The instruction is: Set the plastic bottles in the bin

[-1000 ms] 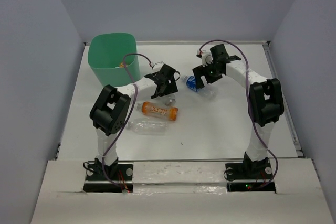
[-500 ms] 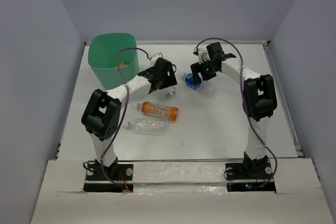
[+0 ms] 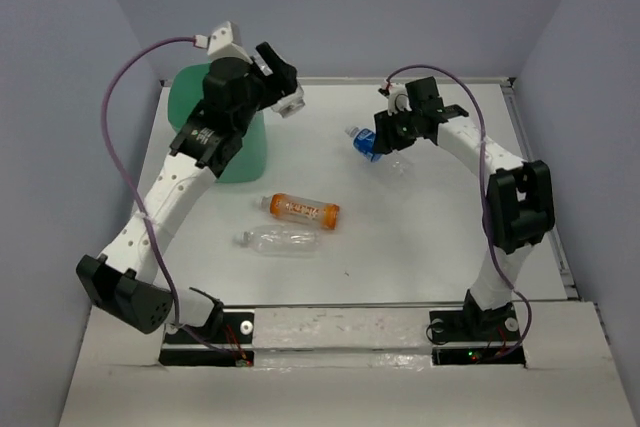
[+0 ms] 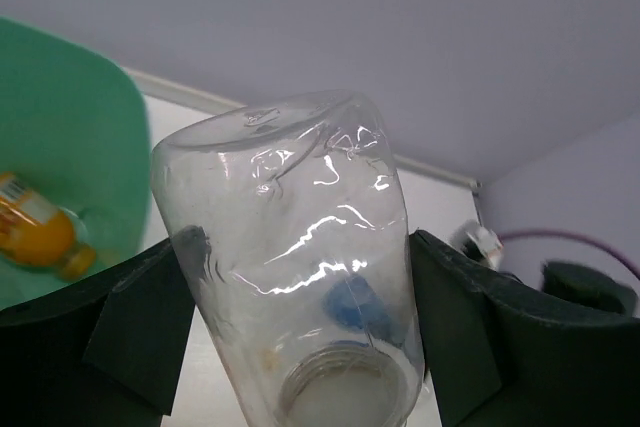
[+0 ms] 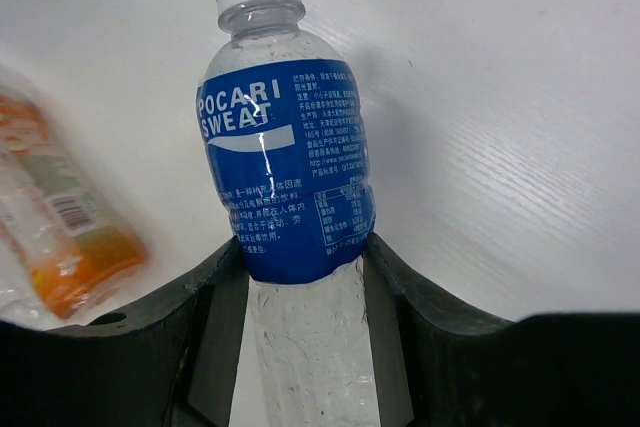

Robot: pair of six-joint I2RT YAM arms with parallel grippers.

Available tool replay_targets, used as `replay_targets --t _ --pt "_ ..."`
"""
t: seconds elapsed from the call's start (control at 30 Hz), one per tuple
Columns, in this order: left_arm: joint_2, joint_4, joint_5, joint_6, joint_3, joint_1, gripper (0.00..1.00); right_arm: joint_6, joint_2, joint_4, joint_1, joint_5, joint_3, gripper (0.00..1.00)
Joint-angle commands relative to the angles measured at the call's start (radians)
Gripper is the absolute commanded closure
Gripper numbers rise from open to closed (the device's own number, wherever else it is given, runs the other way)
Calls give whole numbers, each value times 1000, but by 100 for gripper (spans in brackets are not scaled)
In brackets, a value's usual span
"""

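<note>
My right gripper is holding the blue-labelled bottle [image 3: 364, 144] and needs to lift and carry it over the bin's opening to release it, because the bin's rim is high above the tabletop.
High above the table, my left gripper [image 3: 280, 87] is shut on a clear bottle [image 3: 292, 102], just right of the mint-green bin [image 3: 250, 152]. The left wrist view shows this clear bottle [image 4: 300, 267] filling the gap between my fingers, its base pointing away, and the bin [image 4: 70, 137] at the left holds an orange bottle [image 4: 35, 232]. My right gripper [image 3: 382, 137] is shut on the blue-labelled bottle [image 3: 364, 144] at the back of the table. In the right wrist view both pads press this bottle [image 5: 285, 177] just below its label.
An orange bottle [image 3: 303, 210] and a clear bottle [image 3: 278, 240] lie on the white table [image 3: 420, 237] near the middle. The orange one [image 5: 65, 237] also shows at the left of the right wrist view. My raised left arm hides much of the bin. Grey walls surround the table.
My left gripper closed on the clear bottle at mid-table, then rose and swung back-left to the bin's right rim. My right gripper closed on the blue-labelled bottle.
</note>
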Motion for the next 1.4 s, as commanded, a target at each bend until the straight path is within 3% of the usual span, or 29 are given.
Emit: replay_targets --t 0.0,0.1,0.23,0.4,0.57,0.8,1.13,1.27,1.37 --pt "-95 -27 -27 52 76 162 44 82 -241 138 41 -8 -52 61" --pt "-150 -1 -147 97 66 253 43 150 -406 213 125 11 -142 61" --pt "-132 -4 -224 128 77 362 41 213 -491 303 254 51 -162 61" --pt "-100 72 -323 120 -4 401 39 316 -484 421 336 48 -90 61" --pt "-42 163 -406 105 -64 405 25 365 -412 469 419 64 55 61" --pt "8 178 -339 103 -70 407 1 440 -324 573 462 73 172 60" --pt "-283 88 -156 72 -96 408 1 463 -110 618 503 85 423 60" --pt "-460 83 -101 43 -235 408 1 463 -5 668 514 96 538 60" --pt "-581 71 -38 14 -302 408 1 426 123 665 514 116 713 60"
